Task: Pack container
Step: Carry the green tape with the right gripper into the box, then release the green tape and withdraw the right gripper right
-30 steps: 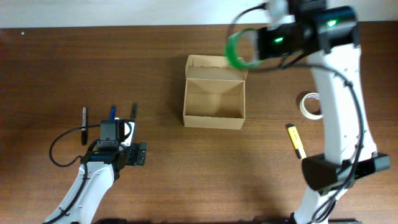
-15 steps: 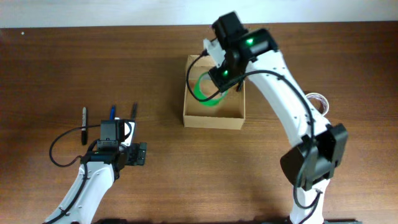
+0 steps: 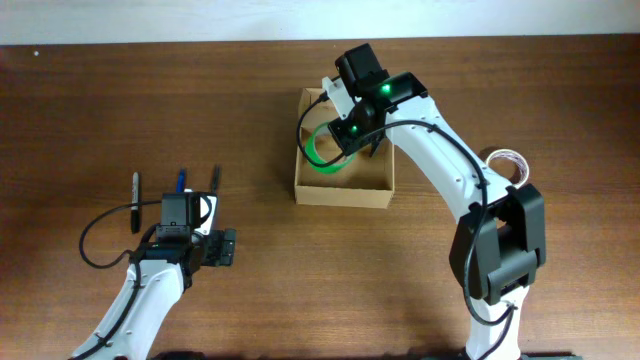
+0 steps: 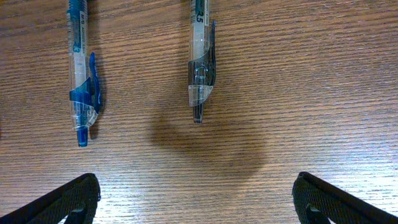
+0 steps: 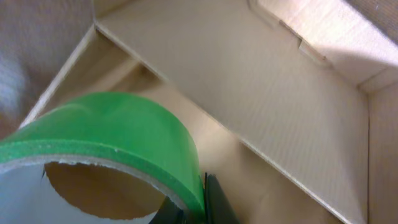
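Observation:
The right gripper lowers the green tape roll toward the container's bottom on the pens' side (image 3: 325, 157) next and lets go, since the roll hangs within the open container's sides.
The tan cardboard container (image 3: 343, 192) stands open at the table's middle, its flap lid folded back on the far side. My right gripper (image 3: 347, 140) is shut on a green tape roll (image 3: 322, 152) and holds it inside the box's left half. In the right wrist view the green roll (image 5: 118, 137) is pinched by my fingers (image 5: 202, 205) just above the box floor (image 5: 267, 112). My left gripper (image 3: 215, 247) is open and empty, low over the table at the left; its fingertips (image 4: 199, 202) frame bare wood.
Three pens lie at the left: a black marker (image 3: 136, 198), a blue pen (image 3: 181, 180) (image 4: 79, 62) and a black pen (image 3: 214, 177) (image 4: 200, 59). A white tape roll (image 3: 506, 160) lies right of the box, partly behind my right arm.
My right arm swung from the far right over the box and lowered the green roll into it. It now covers the yellow marker seen earlier. The left arm has not moved.

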`<state>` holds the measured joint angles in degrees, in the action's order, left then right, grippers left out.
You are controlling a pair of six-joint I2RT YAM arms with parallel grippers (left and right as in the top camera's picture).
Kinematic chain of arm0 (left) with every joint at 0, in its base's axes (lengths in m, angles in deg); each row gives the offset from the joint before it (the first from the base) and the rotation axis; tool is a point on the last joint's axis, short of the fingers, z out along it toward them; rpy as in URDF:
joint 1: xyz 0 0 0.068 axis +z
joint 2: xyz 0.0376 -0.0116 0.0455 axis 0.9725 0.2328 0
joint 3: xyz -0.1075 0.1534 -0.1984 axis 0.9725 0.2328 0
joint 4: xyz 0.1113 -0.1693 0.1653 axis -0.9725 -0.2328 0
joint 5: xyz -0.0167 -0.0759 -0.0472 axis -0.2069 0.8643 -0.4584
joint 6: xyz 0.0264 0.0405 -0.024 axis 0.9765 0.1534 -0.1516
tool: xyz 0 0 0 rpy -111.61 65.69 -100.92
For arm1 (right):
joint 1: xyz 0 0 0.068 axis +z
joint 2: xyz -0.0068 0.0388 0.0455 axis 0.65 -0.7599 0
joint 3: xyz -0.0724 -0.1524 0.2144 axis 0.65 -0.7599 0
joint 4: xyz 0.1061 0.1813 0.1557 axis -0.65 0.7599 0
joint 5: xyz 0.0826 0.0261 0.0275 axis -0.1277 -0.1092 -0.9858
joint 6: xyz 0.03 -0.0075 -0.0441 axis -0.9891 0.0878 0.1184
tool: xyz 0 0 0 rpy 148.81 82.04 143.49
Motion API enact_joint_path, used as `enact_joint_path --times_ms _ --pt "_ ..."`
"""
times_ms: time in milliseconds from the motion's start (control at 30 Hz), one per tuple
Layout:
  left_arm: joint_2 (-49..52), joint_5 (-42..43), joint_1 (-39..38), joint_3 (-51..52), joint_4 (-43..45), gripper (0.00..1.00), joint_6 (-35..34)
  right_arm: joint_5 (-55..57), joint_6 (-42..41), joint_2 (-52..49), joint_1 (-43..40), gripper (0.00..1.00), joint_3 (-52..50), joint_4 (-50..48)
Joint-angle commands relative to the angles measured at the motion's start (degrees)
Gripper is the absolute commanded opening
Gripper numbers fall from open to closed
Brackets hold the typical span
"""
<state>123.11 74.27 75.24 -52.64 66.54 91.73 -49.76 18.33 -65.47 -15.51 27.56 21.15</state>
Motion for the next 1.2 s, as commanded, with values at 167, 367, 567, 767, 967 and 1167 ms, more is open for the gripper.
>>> enact_joint_path --times_ms 167,367,567,767,967,1167 --pt "0.4 0.8 0.3 -0.7 -0.1 0.99 -0.5 -1.0 -1.8 -5.0 0.5 0.04 -0.3 -0.9" --pt "0.4 0.8 0.3 -0.7 -0.1 0.99 -0.5 -1.0 -2.0 -7.0 0.5 0.10 -0.3 -1.1" --pt "0.4 0.8 0.3 -0.7 -0.1 0.99 -0.5 -1.0 -2.0 -6.9 0.7 0.23 -0.1 -0.6" --pt "0.4 0.8 0.3 -0.7 -0.1 0.99 -0.5 -2.5 -2.0 -3.6 0.8 0.23 7.8 7.6" --pt "0.4 0.8 0.3 -0.7 -0.1 0.99 -0.5 1.2 -2.0 4.8 -0.4 0.36 21.8 15.5" --pt "0.4 0.8 0.3 -0.7 -0.1 0.99 -0.5 5.5 -2.0 19.1 -10.1 0.38 17.3 15.0"
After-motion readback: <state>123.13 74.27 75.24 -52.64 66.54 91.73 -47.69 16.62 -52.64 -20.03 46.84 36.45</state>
